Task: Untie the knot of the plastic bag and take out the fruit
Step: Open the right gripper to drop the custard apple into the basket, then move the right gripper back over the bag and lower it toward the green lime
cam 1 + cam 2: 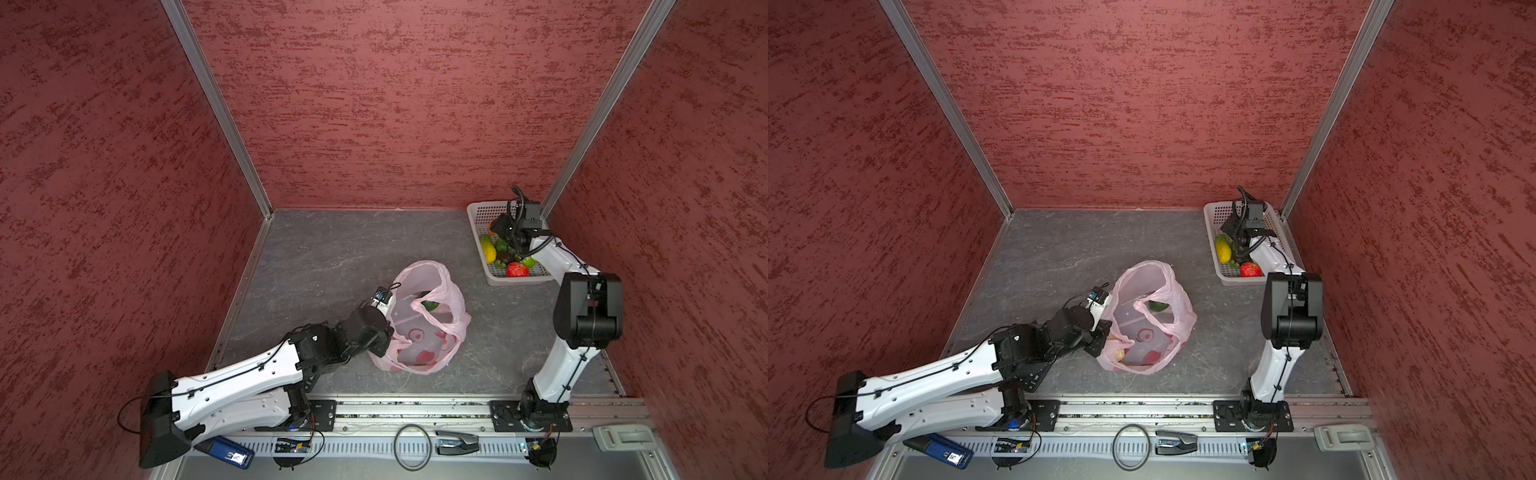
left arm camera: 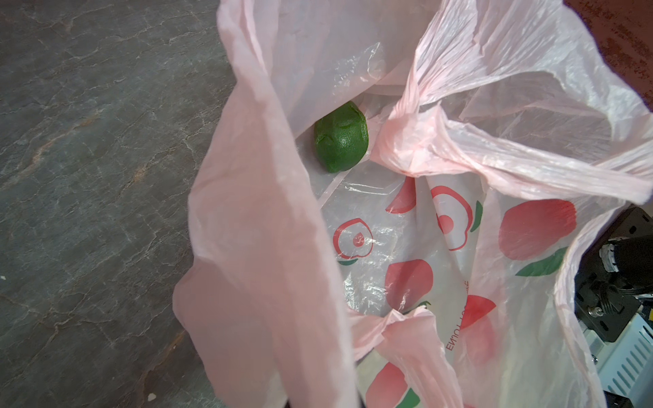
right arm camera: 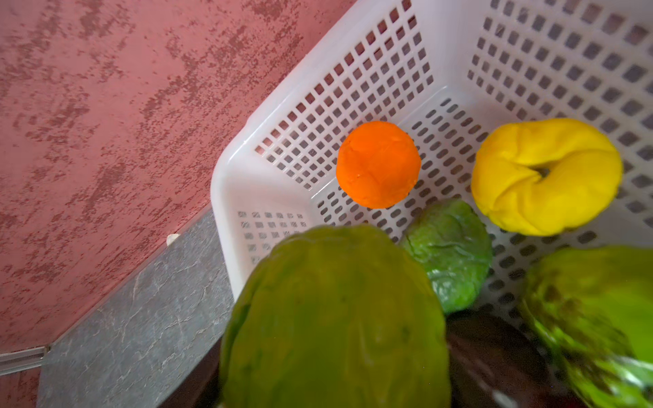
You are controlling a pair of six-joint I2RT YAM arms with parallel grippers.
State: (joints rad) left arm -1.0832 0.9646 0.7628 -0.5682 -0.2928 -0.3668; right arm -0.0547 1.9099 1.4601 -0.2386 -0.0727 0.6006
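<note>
My right gripper eases outward over the basket's corner by the mandarin [image 1: 483, 226] next and releases the olive-green fruit, since the corner lies bare and outward.
The pink plastic bag [image 1: 419, 320] [image 1: 1144, 320] lies mid-table with its mouth wide open. My left gripper [image 1: 388, 338] [image 1: 1100, 345] is shut on its near-left rim; in the left wrist view pink film [image 2: 268, 282] covers the fingers. Handle strips meet in the knot [image 2: 410, 141], a bunched lump. A green fruit [image 2: 341, 137] [image 1: 430, 306] lies inside the bag, and a beige piece [image 1: 1120, 354] shows by the left gripper. My right gripper [image 1: 505, 243] [image 3: 332, 388] hangs over the white basket [image 1: 478, 212], shut on an olive-green fruit [image 3: 332, 311].
The basket [image 3: 226, 183] sits in the back right corner against the red walls. It holds an orange mandarin [image 3: 378, 164], a yellow fruit [image 3: 544, 176], a green one [image 3: 448, 254] and a large red fruit [image 1: 517, 270]. A blue device [image 1: 230, 451] and a black ring [image 1: 411, 446] lie on the front rail.
</note>
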